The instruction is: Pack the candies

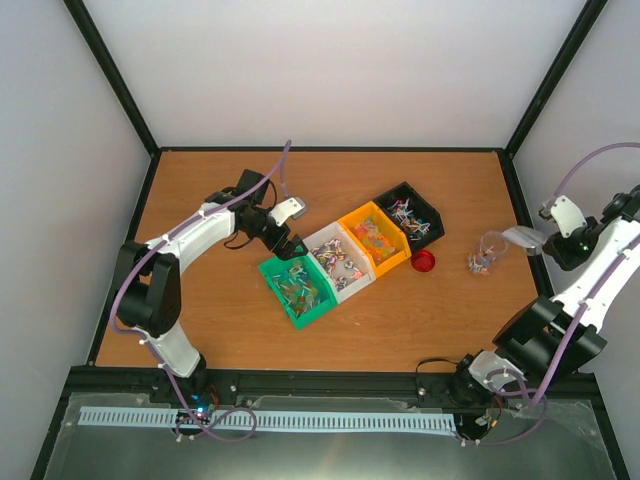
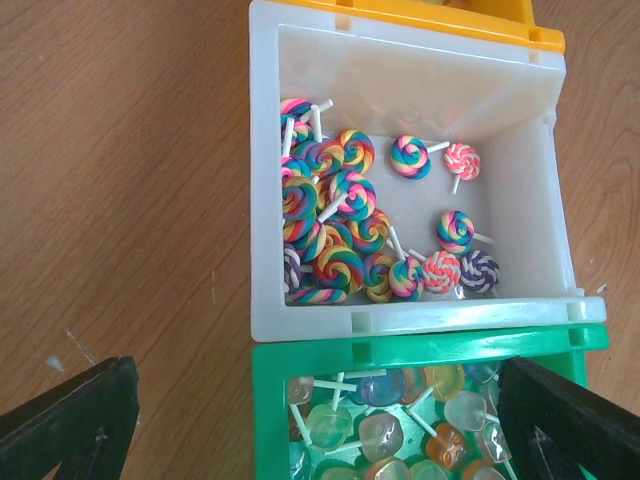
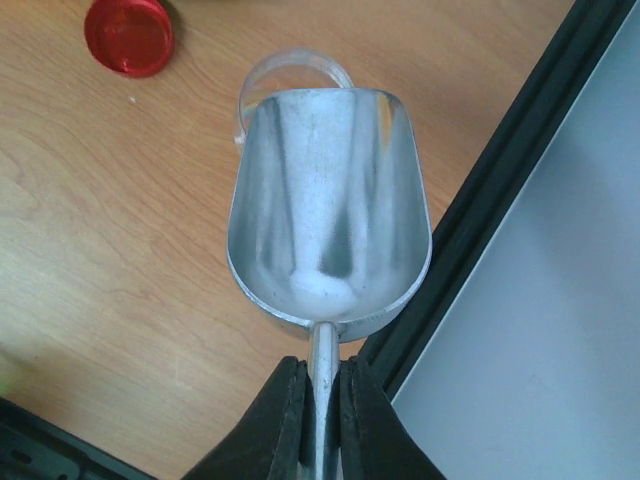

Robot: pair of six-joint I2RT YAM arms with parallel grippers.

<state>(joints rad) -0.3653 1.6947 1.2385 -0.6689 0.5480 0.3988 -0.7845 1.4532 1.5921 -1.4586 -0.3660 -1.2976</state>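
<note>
My right gripper will next go outward, to the left in the top view, then down to the bare tabletop beside the black bin to release the scoop [image 1: 520,236].
The candies are small lollipops sorted into four bins in a diagonal row: green bin [image 1: 297,290], white bin [image 1: 338,262], orange bin [image 1: 375,238], black bin [image 1: 410,215]. In the left wrist view, swirl candies [image 2: 330,215] lie in the white bin [image 2: 262,200] and translucent ones [image 2: 385,435] in the green bin [image 2: 265,420]. My left gripper [image 1: 288,246] [image 2: 320,430] hangs open over the green bin's far end, holding nothing. My right gripper [image 1: 548,243] [image 3: 320,385] is shut on the handle of an empty silver scoop [image 3: 330,210] [image 1: 520,236], just right of a clear jar [image 1: 483,255] holding a few candies.
A red round lid [image 1: 423,262] [image 3: 128,35] lies between the black bin and the jar. The jar's rim [image 3: 290,72] shows past the scoop's mouth. The table's black frame edge [image 3: 500,190] runs close on the right of the scoop.
</note>
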